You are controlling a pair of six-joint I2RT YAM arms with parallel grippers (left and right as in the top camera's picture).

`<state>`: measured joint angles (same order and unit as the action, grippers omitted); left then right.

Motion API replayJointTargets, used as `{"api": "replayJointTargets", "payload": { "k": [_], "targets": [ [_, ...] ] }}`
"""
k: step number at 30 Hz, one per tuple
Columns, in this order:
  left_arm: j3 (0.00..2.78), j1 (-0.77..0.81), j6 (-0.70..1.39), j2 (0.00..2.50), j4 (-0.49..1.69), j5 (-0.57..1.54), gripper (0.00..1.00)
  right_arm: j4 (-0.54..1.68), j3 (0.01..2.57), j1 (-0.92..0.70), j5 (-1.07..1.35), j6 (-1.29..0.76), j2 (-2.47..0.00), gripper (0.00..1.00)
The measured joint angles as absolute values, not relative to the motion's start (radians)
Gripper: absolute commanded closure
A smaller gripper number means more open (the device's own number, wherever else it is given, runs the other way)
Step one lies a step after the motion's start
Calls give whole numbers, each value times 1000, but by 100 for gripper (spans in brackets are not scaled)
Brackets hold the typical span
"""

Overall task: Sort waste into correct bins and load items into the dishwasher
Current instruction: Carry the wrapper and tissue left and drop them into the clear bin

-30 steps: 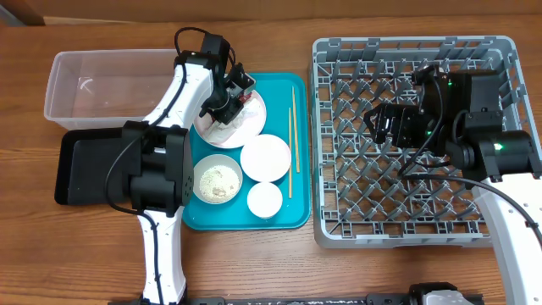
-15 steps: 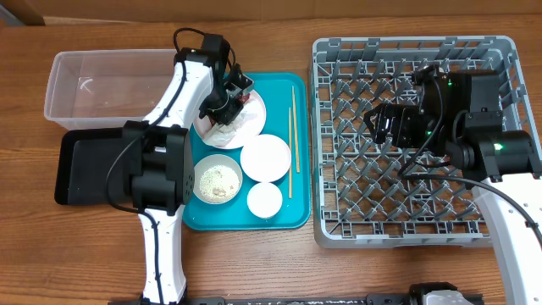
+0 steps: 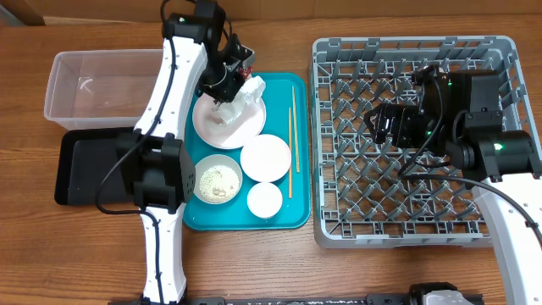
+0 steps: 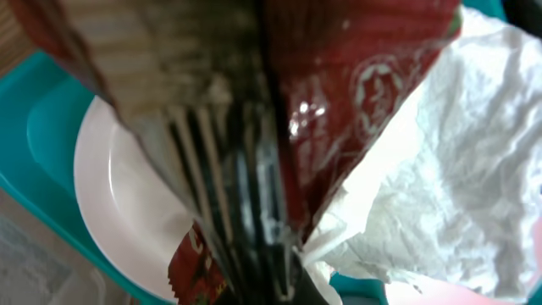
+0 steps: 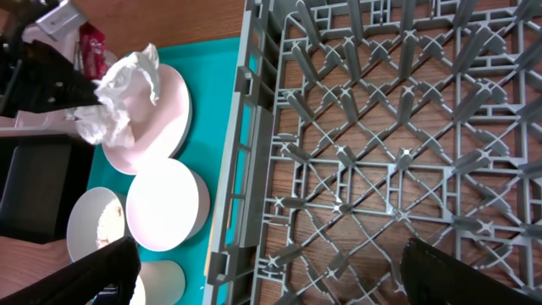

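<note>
The tub is to my left gripper's left in the overhead view, so it will next lift and carry the wrapper over and down into the clear tub [image 3: 114, 85].
My left gripper [image 3: 227, 79] is shut on the red-and-white snack wrapper [image 4: 364, 85] and holds it above the back of the round white plate [image 3: 227, 125]. A crumpled white napkin [image 3: 250, 91] hangs against the wrapper; the right wrist view shows it too [image 5: 127, 85]. On the teal tray stand an empty white bowl [image 3: 266, 158], a bowl with rice [image 3: 218, 180] and a small cup [image 3: 264, 199]. The chopsticks [image 3: 293, 140] lie beside them. My right gripper [image 3: 389, 123] is open and empty over the grey dish rack [image 3: 495, 229].
The clear tub [image 3: 102, 85] stands at the back left, with the black tray [image 3: 85, 165] in front of it. The teal tray [image 3: 246, 219] lies between these bins and the rack. The rack holds nothing.
My left gripper has risen and moved toward the back with the wrapper. The napkin came up with it, uncovering more of the plate. The right arm has not moved.
</note>
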<state>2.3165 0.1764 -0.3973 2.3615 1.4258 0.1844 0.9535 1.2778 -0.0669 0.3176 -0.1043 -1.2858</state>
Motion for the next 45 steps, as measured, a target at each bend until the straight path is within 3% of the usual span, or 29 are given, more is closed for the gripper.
{"api": "replayJointTargets", "payload": {
  "k": [12, 23, 33, 42, 43, 45],
  "targets": [
    [2585, 144, -311, 2362, 1616, 278, 96, 956, 1278, -67, 318, -104, -1286, 0],
    [2714, -78, -120, 2362, 1586, 316, 96, 958, 1278, -67, 317, -104, -1286, 0],
    [2708, -311, 348, 2362, 1473, 192, 96, 959, 1278, -67, 319, -105, -1286, 0],
    [2531, -315, 603, 2362, 1409, 85, 96, 963, 1278, -67, 326, -105, -1286, 0],
    [2502, -314, 631, 2362, 1394, 79, 93, 963, 1278, -67, 326, -105, -1286, 0],
    [2449, -314, 667, 2362, 1365, 72, 59, 967, 1278, -67, 326, -105, -1286, 0]
  ]
}}
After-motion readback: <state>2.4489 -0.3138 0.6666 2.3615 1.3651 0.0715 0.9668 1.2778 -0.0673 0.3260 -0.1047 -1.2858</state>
